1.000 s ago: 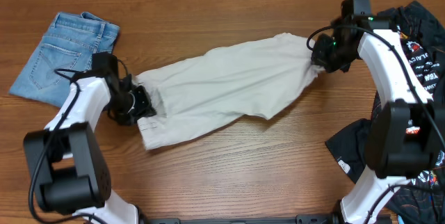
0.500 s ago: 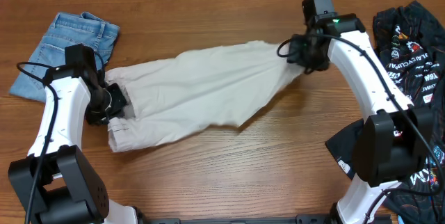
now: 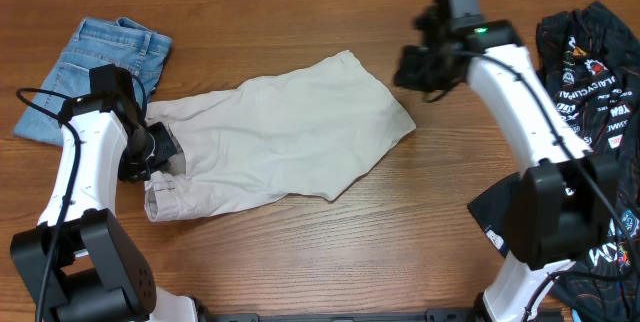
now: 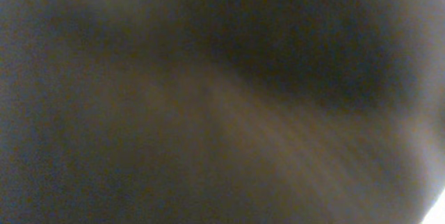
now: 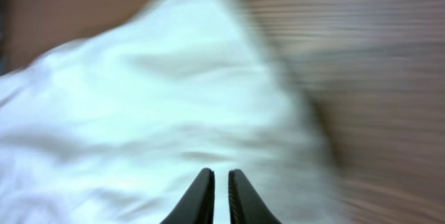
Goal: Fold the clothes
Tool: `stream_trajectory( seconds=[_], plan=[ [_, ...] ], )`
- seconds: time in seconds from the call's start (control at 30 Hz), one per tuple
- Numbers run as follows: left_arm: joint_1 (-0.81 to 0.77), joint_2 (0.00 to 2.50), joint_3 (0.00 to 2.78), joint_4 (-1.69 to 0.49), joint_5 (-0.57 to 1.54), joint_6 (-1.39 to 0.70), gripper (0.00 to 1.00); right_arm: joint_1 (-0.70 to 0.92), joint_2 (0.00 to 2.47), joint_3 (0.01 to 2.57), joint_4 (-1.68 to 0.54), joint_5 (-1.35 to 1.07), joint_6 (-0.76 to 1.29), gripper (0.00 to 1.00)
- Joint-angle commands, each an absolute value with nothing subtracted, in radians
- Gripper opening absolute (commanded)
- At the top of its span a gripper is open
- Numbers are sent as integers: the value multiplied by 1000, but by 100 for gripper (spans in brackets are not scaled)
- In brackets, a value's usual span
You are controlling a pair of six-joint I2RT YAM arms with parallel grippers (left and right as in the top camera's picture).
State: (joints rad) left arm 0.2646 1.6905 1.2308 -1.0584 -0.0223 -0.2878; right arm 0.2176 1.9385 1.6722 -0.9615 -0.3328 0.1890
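Observation:
My left gripper lifts the waistband end next, carries it across the shorts, lowers it onto their opposite end (image 3: 354, 112) and releases it, since the shorts are already folded in half lengthwise.
The beige shorts (image 3: 280, 137) lie spread flat across the middle of the table, with the waistband end at the left. My left gripper (image 3: 160, 152) sits on that left end and looks shut on the cloth. The left wrist view is dark and blurred and shows nothing clear. My right gripper (image 3: 405, 67) hovers above the table just past the shorts' far right corner. In the right wrist view its fingers (image 5: 221, 175) are nearly together with nothing between them, and the shorts (image 5: 139, 113) lie below.
Folded light-blue denim shorts (image 3: 95, 67) lie at the far left, next to my left arm. A black logo-printed jersey (image 3: 600, 62) is piled along the right edge, and part of it (image 3: 500, 217) lies near the right arm's base.
The shorts were stretched between both grippers and dragged left. Now the right end has left my right gripper and lies flat on the table. My left gripper moved left with the waistband end.

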Motion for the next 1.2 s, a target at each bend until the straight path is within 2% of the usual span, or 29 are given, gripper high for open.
stream_trajectory(
  seconds=[0.0, 0.2, 0.47, 0.57, 0.67, 0.77, 1.03, 1.17],
  plan=[
    [270, 1659, 1273, -1093, 8, -267, 4, 332, 1934, 1675, -915, -500, 160, 10],
    [270, 1659, 1383, -1211, 70, -257, 4, 498, 1993, 1656, -804, -498, 239, 8],
    [270, 1659, 1538, -1336, 132, -249, 4, 614, 2174, 1656, -691, -572, 270, 8],
    [270, 1659, 1567, -1347, 236, -250, 4, 658, 2245, 1656, -681, -616, 270, 8],
    [267, 1659, 1584, -1346, 458, -250, 4, 700, 2306, 1656, -677, -630, 262, 8],
    [248, 1659, 1584, -1346, 578, -250, 4, 721, 2333, 1656, -657, -631, 262, 8],
    [215, 1659, 1596, -1272, 765, -251, 4, 785, 2333, 1656, -588, -631, 266, 9],
    [213, 1659, 1627, -1266, 778, -270, 4, 799, 2333, 1658, -530, -631, 292, 12]
  ],
)
